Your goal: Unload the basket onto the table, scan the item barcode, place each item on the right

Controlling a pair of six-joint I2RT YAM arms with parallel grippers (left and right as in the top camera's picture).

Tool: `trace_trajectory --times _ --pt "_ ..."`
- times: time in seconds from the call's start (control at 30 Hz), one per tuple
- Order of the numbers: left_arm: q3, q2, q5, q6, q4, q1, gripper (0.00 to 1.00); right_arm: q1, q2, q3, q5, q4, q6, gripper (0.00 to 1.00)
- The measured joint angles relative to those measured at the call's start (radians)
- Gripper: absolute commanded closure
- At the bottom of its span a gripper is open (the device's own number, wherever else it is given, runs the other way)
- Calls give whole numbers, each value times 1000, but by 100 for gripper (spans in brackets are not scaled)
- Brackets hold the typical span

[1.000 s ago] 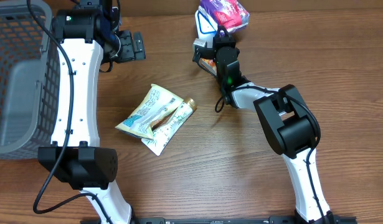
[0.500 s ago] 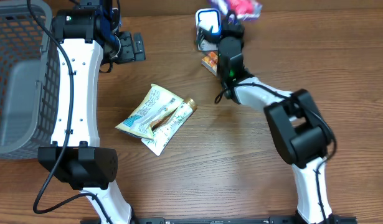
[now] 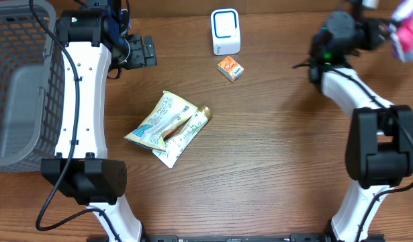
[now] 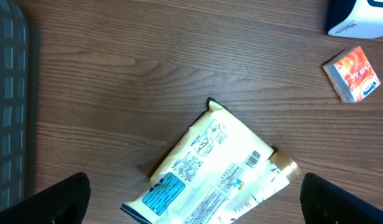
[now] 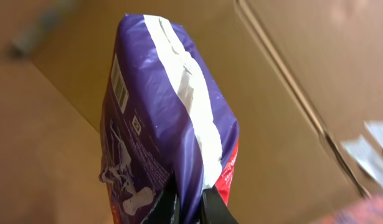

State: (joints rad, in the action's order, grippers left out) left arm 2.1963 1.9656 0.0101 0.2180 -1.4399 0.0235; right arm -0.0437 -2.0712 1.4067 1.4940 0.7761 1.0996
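The right gripper draws back toward the right in the overhead view next and opens, since the purple packet (image 3: 407, 29) is beside brown cardboard, away from the scanner.
My right gripper (image 3: 386, 30) is at the table's far right edge, shut on a purple packet (image 3: 407, 29). In the right wrist view the fingers pinch the packet's (image 5: 160, 124) lower seam, and a barcode (image 5: 119, 81) shows on its left side. The white scanner (image 3: 225, 31) with a blue ring stands at the back centre, well left of that packet. My left gripper (image 3: 143, 50) is open at the back left with nothing in it. In the left wrist view its black fingertips (image 4: 54, 200) sit wide apart, above a pale packet (image 4: 210, 168).
Two pale packets (image 3: 167, 128) lie overlapped mid-table. A small orange box (image 3: 230, 68) sits just in front of the scanner. A grey basket (image 3: 18, 87) fills the left edge. Brown cardboard (image 5: 291, 74) lies behind the purple packet in the right wrist view.
The right arm has swung from over the scanner to the far right, carrying the purple packet. The scanner and orange box are now uncovered. The left arm has not moved.
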Motion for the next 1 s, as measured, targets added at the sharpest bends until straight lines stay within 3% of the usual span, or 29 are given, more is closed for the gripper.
trace_trajectory --times 0.23,0.53,0.57,0.63,0.67,0.7,0.77,0.87,1.0 --pt "0 0 0 15 4 0 0 64 0 -143 47 -14 -62 97" --pt "0 0 0 18 8 0 0 203 0 -562 41 -29 -324 96" --pt "0 0 0 18 7 0 0 227 0 -595 31 -29 -360 91" --pt "0 0 0 18 7 0 0 259 0 -621 20 -29 -409 69" --pt "0 0 0 18 7 0 0 278 0 -631 14 -29 -435 53" --pt "0 0 0 18 7 0 0 309 0 -642 10 -29 -484 21" --pt "0 0 0 18 7 0 0 346 0 -650 10 -28 -529 0" --pt "0 0 0 18 7 0 0 397 0 -653 15 8 -574 0" --pt "0 0 0 18 7 0 0 406 0 -656 21 204 -559 0"
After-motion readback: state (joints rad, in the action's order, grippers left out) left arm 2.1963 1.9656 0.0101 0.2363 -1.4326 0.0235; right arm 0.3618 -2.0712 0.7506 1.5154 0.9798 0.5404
